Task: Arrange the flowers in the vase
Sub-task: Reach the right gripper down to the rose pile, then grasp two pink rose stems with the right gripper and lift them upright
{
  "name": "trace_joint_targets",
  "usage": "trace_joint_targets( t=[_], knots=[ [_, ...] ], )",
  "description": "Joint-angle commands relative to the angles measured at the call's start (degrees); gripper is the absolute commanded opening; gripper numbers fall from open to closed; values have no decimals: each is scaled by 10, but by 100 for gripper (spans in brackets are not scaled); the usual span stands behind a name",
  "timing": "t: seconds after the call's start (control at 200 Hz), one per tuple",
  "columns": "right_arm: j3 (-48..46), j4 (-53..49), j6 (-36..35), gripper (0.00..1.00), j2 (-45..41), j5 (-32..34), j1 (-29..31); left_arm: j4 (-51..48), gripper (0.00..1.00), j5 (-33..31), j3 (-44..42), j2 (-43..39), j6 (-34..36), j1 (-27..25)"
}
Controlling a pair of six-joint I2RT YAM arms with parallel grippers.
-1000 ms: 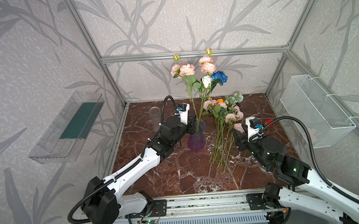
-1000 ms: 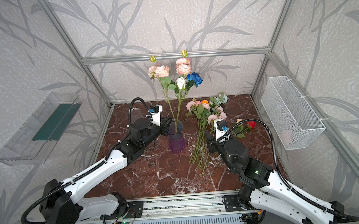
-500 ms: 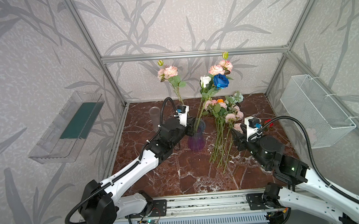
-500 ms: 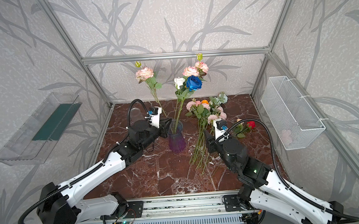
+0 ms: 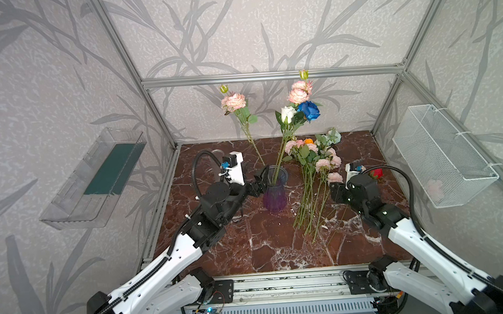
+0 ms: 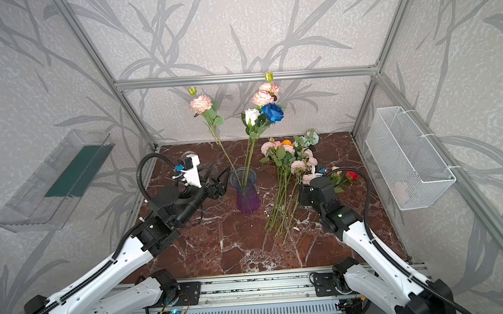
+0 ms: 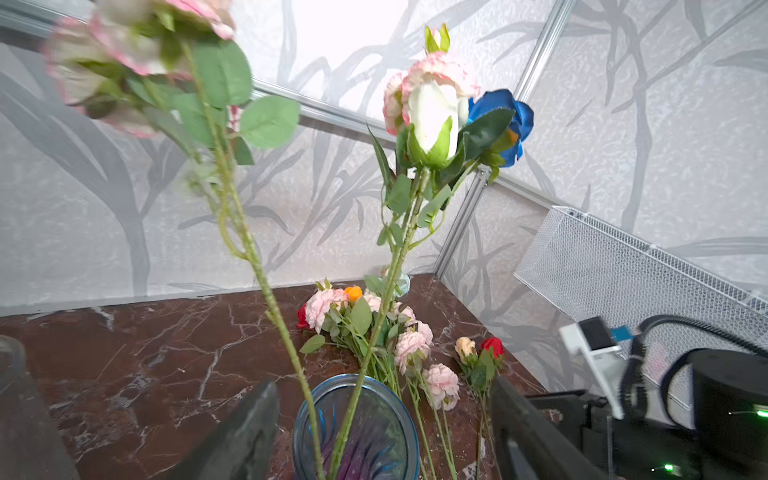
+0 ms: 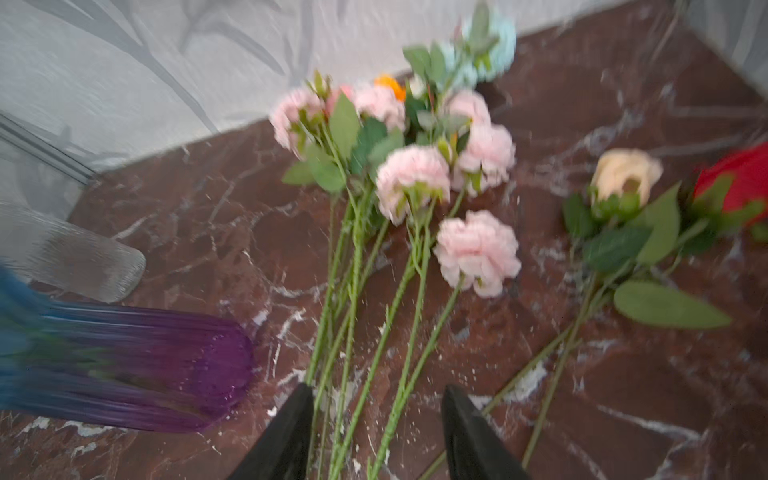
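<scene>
My right gripper goes down toward the pile's edge onto the two pink rose stems [image 5: 323,205] [image 8: 393,412] next, as they rest below the gripper, apart from the bunched stems.
A purple and blue glass vase [image 5: 274,192] [image 6: 245,194] stands mid-table. It holds a pink flower [image 5: 233,101] leaning left, plus a white rose [image 5: 288,113], a blue rose [image 5: 309,110] and pink blooms [image 5: 298,92] leaning right. My left gripper [image 6: 216,181] [image 7: 383,384] is open just left of the vase rim [image 7: 409,419], touching no stem. More flowers [image 5: 313,160] [image 8: 415,174] lie in a pile right of the vase. My right gripper [image 5: 334,188] [image 8: 378,390] hovers open over their stems, gripping none.
A cream rose [image 8: 625,170] and a red rose [image 5: 376,173] lie right of the pile. A clear glass [image 8: 70,257] sits at the back left. A wire basket [image 5: 441,155] hangs on the right wall, a clear plastic tray [image 5: 96,179] on the left wall.
My left gripper has opened and let go of the stems in the vase. One pink flower has swung out to the left and the others lean right. The right gripper has moved down and sideways.
</scene>
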Motion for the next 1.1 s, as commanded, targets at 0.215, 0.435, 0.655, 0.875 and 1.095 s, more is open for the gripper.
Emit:
trace_joint_targets(
  t=[0.215,0.435,0.655,0.875,1.095],
  knots=[
    [-64,112,118,56,176,-192,-39,-13,90,-30,-12,-22,-85,0],
    [-34,175,121,37,296,-257,-60,-13,89,-15,-13,-17,-98,0],
    [-34,180,124,11,295,-252,-69,-13,88,-18,-15,-17,-94,0],
    [-40,110,102,4,174,-189,-78,-12,88,-12,-14,-9,-96,0],
    [-29,31,65,2,17,-108,-79,-12,88,-2,-12,-7,-96,0]
  ],
)
